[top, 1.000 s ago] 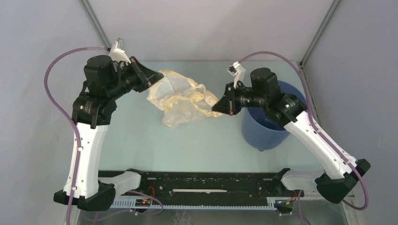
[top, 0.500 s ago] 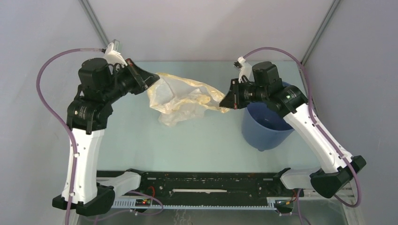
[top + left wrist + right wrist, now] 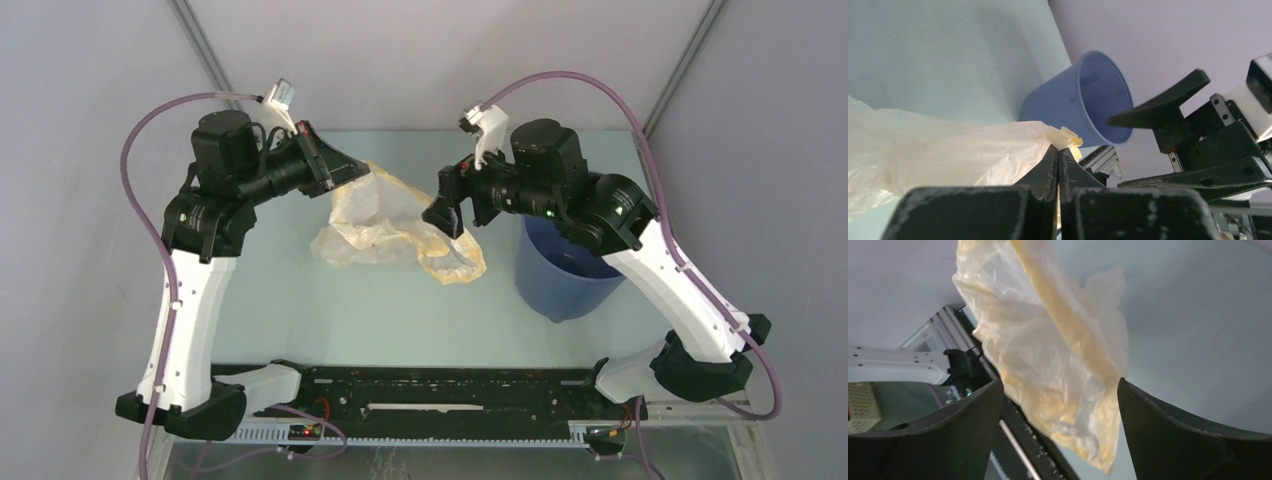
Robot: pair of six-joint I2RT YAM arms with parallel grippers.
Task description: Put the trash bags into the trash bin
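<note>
I need to ease the spread fingers of my right gripper to the left in the top view next, around the bag's yellowish rolled edge [image 3: 411, 192] [image 3: 1089, 349], because it hangs loose on that side of my right gripper.
The trash bag [image 3: 385, 225], crinkly and cream-tinted, hangs above the table from my left gripper [image 3: 365, 172]. That gripper is shut on the bag's upper corner; in the left wrist view the pinched tuft pokes out past the closed fingertips [image 3: 1059, 148]. My right gripper [image 3: 448, 215] stands open just right of the bag, above its drooping lower end. In the right wrist view the bag [image 3: 1048, 350] dangles loose ahead of the wide-spread right gripper [image 3: 1060, 382], touching neither finger. The blue trash bin [image 3: 565, 270] stands upright at the right, partly under the right arm, and shows in the left wrist view too [image 3: 1083, 100].
The pale table [image 3: 300, 290] runs between grey walls. A black rail [image 3: 430, 390] with cables lies along the near edge between the arm bases. Purple hoses loop above both arms.
My right gripper has opened and let go of the bag, whose right end has dropped and now hangs. The right arm has swung left; the left gripper has shifted right, still gripping.
</note>
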